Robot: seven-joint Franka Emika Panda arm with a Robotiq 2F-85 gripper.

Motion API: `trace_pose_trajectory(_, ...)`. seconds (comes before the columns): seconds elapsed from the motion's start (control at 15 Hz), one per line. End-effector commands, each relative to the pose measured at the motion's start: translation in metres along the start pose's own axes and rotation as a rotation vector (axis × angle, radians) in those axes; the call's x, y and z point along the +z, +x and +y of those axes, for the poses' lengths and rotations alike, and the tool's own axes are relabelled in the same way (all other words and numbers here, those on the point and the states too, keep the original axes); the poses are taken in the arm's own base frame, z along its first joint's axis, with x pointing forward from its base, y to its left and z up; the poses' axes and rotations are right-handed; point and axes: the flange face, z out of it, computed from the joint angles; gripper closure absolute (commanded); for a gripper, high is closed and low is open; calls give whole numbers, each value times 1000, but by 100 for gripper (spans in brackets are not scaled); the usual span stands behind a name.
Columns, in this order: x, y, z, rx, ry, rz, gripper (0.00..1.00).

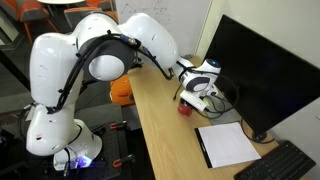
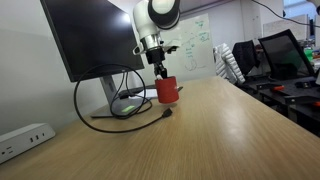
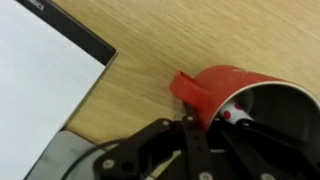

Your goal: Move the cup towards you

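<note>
My gripper draws the held cup back next, away from the monitor, onto clear wood by the desk edge and releases it there.
The cup is small, round and red, with a short handle. It shows in both exterior views, on the wooden desk in front of the monitor. In the wrist view the cup is close up, with its handle pointing left and a white patch with red dots inside. My gripper comes down onto the cup from above. In the wrist view its fingers straddle the near rim and look shut on it. The cup's base is slightly above the desk.
A black monitor stands behind the cup, with a looped black cable at its foot. A white paper pad and a keyboard lie nearby. A power strip lies on the desk. An orange boxy thing sits beyond the desk edge.
</note>
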Motion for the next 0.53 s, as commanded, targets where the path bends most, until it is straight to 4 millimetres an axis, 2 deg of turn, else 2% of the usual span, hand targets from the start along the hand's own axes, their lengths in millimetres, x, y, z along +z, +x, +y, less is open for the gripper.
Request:
trace_pose_trajectory(0.0,-25,-7,-24,-204,-17,-5,98)
trace_pose_trajectory(0.2,-32,-7,-64,-377,-13,3,98)
trace_pose_trajectory(0.47,-24,-15,-126,-609,-4,-10,98)
